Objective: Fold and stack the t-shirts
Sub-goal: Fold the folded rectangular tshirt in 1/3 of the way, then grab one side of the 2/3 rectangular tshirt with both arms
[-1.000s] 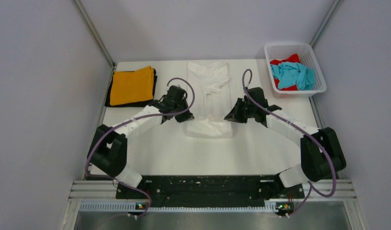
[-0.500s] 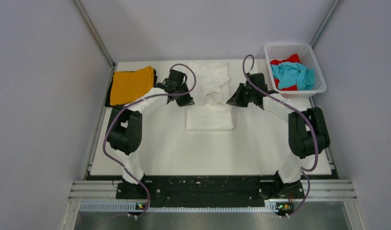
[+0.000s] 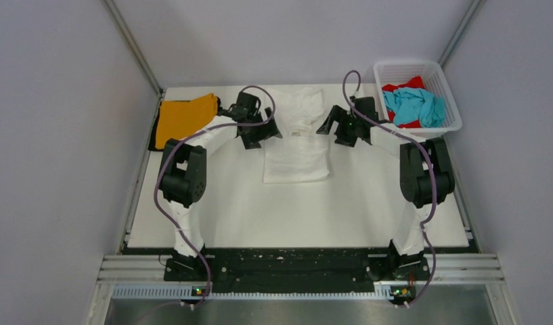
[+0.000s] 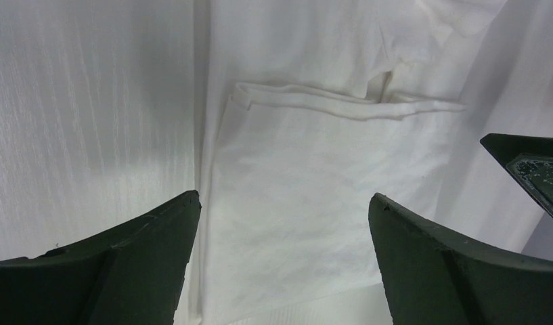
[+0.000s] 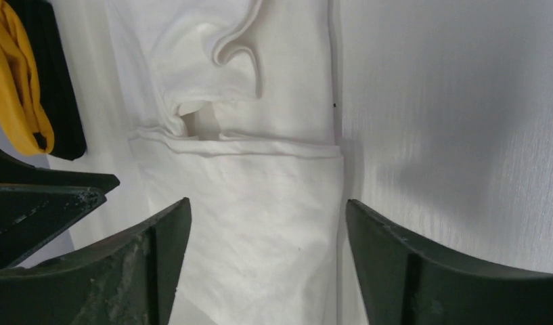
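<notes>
Next I should bring my left gripper back and down onto the white t-shirt's near corner (image 3: 265,181) (image 4: 202,318), which lies below and back from it, as the t-shirt's near half lies doubled.
The large white t-shirt (image 3: 297,145) lies at the table's far centre, its near half folded up over itself, with the doubled edge (image 4: 327,101) running across its middle. My left gripper (image 3: 265,135) hovers open at the fold's left end, and in the left wrist view (image 4: 283,196) only cloth shows between its fingers. My right gripper (image 3: 333,132) hovers open at the right end, its jaws (image 5: 267,201) also empty over the shirt. An orange t-shirt (image 3: 185,118) lies folded on a black t-shirt (image 3: 153,141) at far left. Teal (image 3: 414,105) and red (image 3: 397,88) t-shirts sit crumpled in the basket.
A white mesh basket (image 3: 405,63) stands at the far right corner. Grey walls close in both sides and the back. The white table (image 3: 260,210) stretches bare between the shirt and the arm bases.
Both grippers carried the white shirt's near hem away from the bases, folding it over, then opened and let go. The arms now reach further out.
</notes>
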